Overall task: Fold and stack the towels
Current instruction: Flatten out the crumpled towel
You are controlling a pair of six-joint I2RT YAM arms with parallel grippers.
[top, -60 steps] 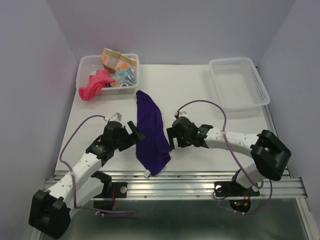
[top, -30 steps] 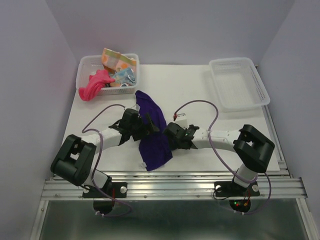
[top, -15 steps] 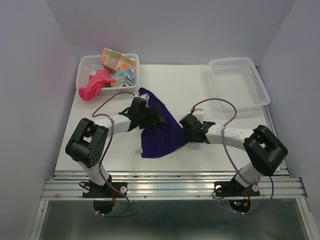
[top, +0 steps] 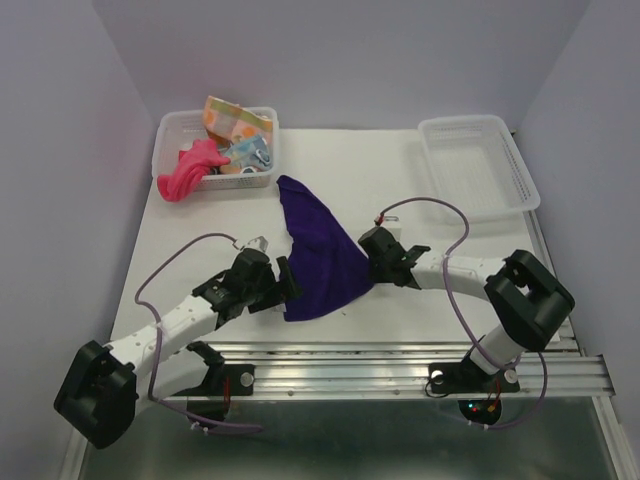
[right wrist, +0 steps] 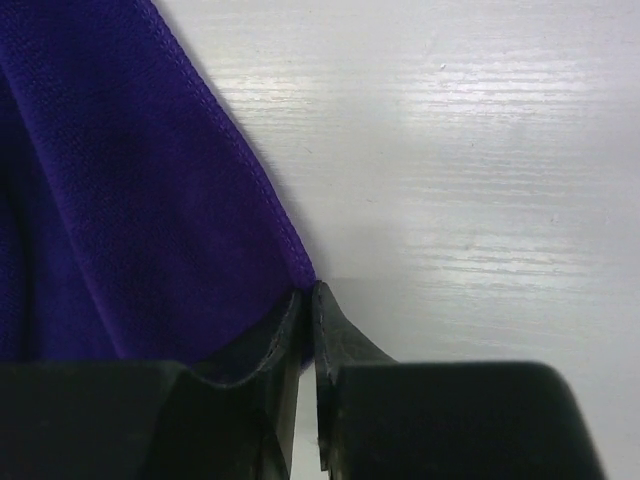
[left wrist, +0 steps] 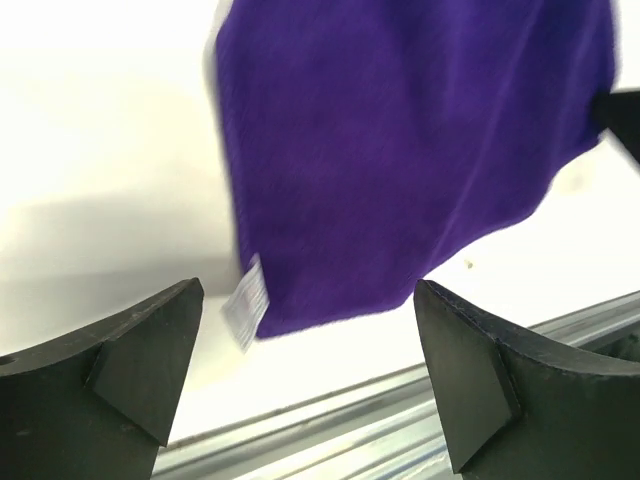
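The towel's white-tagged corner lies free between my left gripper's open fingers, so it will lower onto the near edge there next.
A dark purple towel [top: 318, 250] lies spread on the white table, a white tag [left wrist: 244, 303] at its near left corner. My right gripper [top: 368, 245] is at its right edge; in the right wrist view the gripper [right wrist: 308, 292] is shut on the hem of the towel [right wrist: 120, 200]. My left gripper [top: 285, 280] hovers by the towel's near left side and, in the left wrist view, stands wide open [left wrist: 308, 300] with nothing between its fingers, the towel [left wrist: 400, 150] ahead of it. A bright pink towel [top: 185, 170], an orange-yellow patterned towel [top: 232, 120] and a light-blue patterned one [top: 250, 150] sit in the left basket.
The left white mesh basket [top: 168, 128] stands at the back left. A second white mesh basket [top: 520, 175] stands at the back right with nothing in it. A metal rail [top: 350, 365] runs along the table's near edge, just below the towel.
The left arm has come down a little by the towel's near left corner, still open. The right gripper has closed on the towel's right edge.
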